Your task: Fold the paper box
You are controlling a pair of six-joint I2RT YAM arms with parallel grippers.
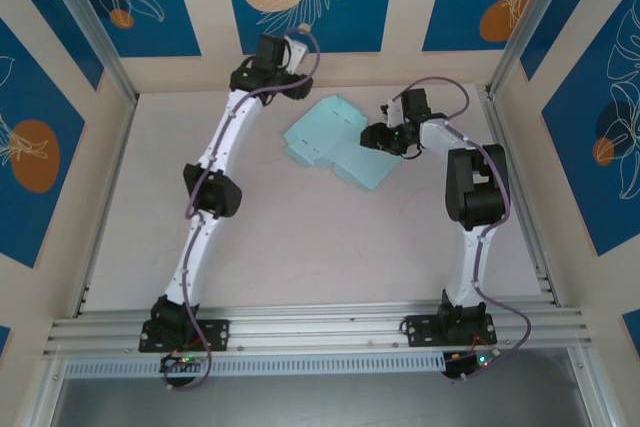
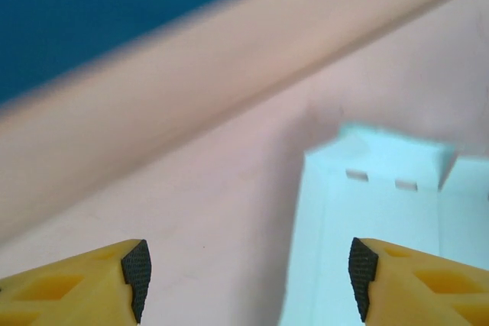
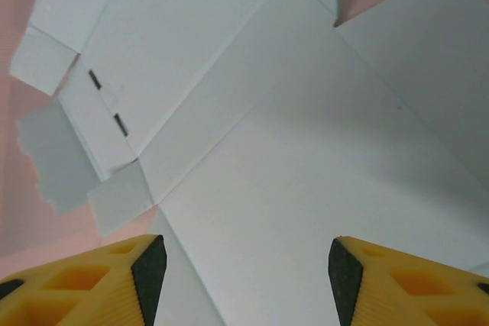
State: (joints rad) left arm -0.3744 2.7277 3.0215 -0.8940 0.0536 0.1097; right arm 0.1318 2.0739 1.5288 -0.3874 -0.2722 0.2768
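Note:
The paper box's thin edge (image 1: 304, 116) (image 2: 302, 250) is still well below my left gripper's open fingers. The left gripper moves down and back from the back side onto that edge next.
The paper box (image 1: 338, 141) is a pale light-blue die-cut blank, lying mostly flat on the table's far middle with some flaps raised. My left gripper (image 1: 292, 87) hovers by the back wall, just left of the blank's far edge. In the left wrist view it (image 2: 248, 276) is open, with bare table and the card's (image 2: 374, 219) left edge between its fingers, and nothing is held. My right gripper (image 1: 382, 137) sits over the blank's right side. The right wrist view has it (image 3: 241, 276) open above a broad panel of the card (image 3: 306, 158), not gripping it.
The pinkish table (image 1: 300, 237) lies between beige side walls. The back wall (image 1: 350, 67) stands close behind the blank and the left gripper. An aluminium rail (image 1: 320, 327) carries both arm bases at the near edge. Two small slots (image 3: 107, 101) mark one flap.

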